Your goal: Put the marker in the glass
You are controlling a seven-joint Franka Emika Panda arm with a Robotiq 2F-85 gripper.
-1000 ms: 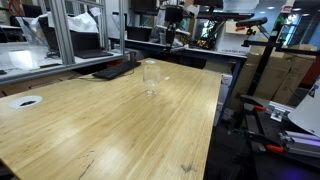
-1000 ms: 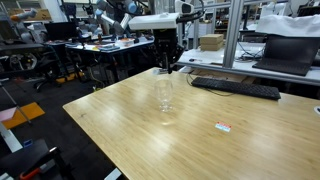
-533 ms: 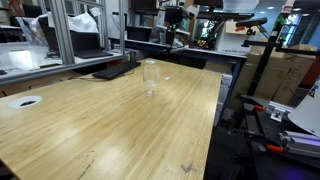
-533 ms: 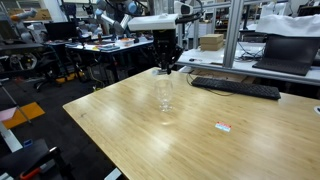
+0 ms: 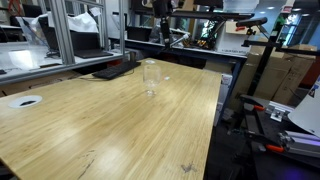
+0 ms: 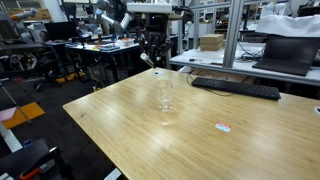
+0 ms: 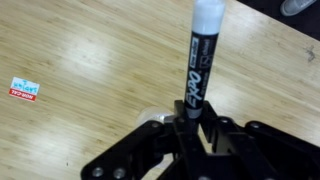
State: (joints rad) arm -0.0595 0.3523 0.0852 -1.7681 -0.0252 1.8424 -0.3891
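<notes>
The marker still hangs high above the glass's rim, so the robot's gripper will next move down and across over the glass's opening (image 7: 153, 117) to release the marker (image 7: 200, 60) inside.
The clear tall glass (image 5: 150, 77) stands upright on the wooden table and shows in both exterior views (image 6: 164, 95). My gripper (image 7: 190, 125) is shut on the marker (image 7: 200, 60), a black stick with a white end that points away from the jaws. In an exterior view the gripper (image 6: 155, 47) hangs high above the table, up and a little to the left of the glass, with the marker's pale end sticking out to the left of the fingers. In the wrist view only a bit of the glass rim (image 7: 153, 118) shows past the fingers.
A black keyboard (image 6: 235, 88) lies behind the glass at the table's back edge (image 5: 115, 70). A small red-and-white label (image 6: 223, 126) lies on the wood (image 7: 23, 89). A white disc (image 5: 25, 101) sits near one table side. Desks and frames stand behind.
The gripper with the marker has risen and shifted sideways a little. The glass has not moved.
</notes>
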